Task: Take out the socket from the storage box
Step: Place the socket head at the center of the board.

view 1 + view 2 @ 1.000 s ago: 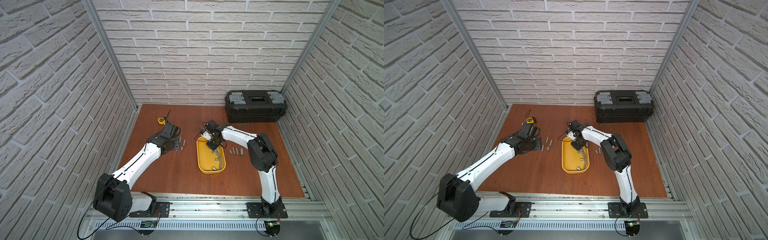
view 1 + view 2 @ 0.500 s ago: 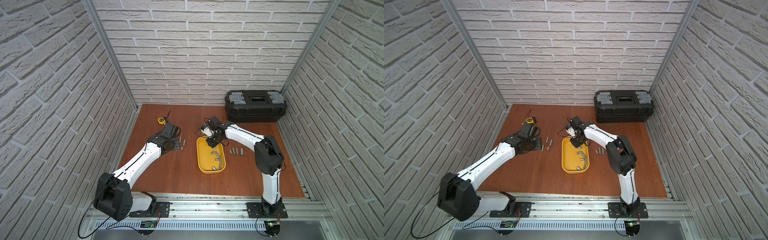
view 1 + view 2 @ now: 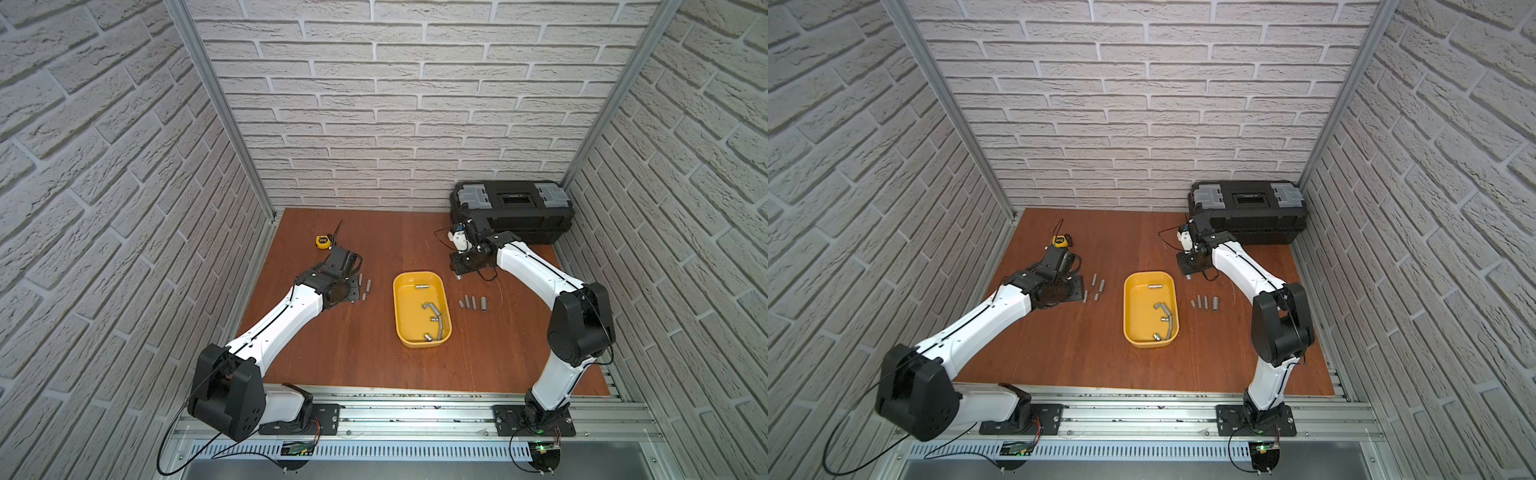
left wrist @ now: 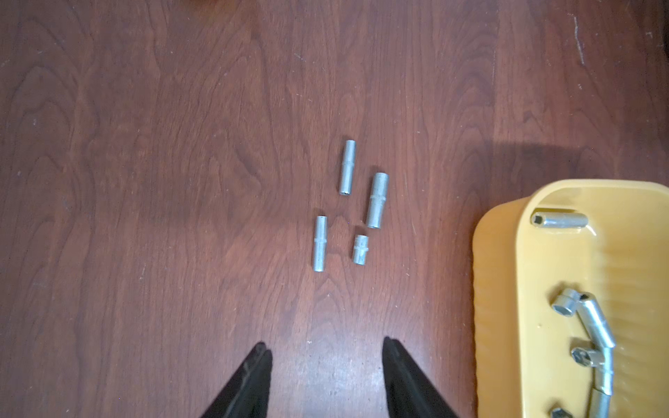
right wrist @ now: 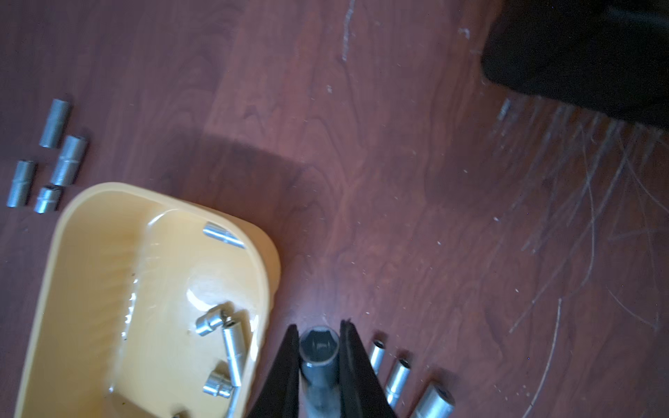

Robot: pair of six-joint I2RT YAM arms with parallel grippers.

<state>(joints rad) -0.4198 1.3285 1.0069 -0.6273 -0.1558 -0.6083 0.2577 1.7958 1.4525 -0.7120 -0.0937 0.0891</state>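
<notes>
My right gripper needs to move away from the box next and down onto bare wood outward of the socket row (image 3: 473, 284) (image 5: 421, 303). It should let go of the socket there, because that spot is empty.
The yellow storage box (image 3: 444, 291) (image 3: 1128, 309) lies mid-table with several loose sockets (image 3: 423, 286) inside, among them deep ones lying end to end. My right gripper (image 5: 318, 325) is shut on a large silver socket (image 5: 319, 347), whose hex mouth shows between the fingers. In both top views the right gripper (image 3: 461, 270) (image 3: 1187, 272) hangs over bare table just beyond the box's far right corner. My left gripper (image 4: 324, 343) is open over bare wood, left of the box rim (image 4: 499, 289), with nothing between its fingers.
Several sockets (image 4: 347, 166) lie in a cluster left of the box, and a row of several sockets (image 3: 473, 302) (image 5: 398, 376) lies to its right. A black toolbox (image 3: 513, 212) stands at the back right. A yellow tape measure (image 3: 322, 241) sits at the back left.
My right gripper has moved from over the box's far end out past its rim, to the right and back, carrying the socket. The left arm has not moved.
</notes>
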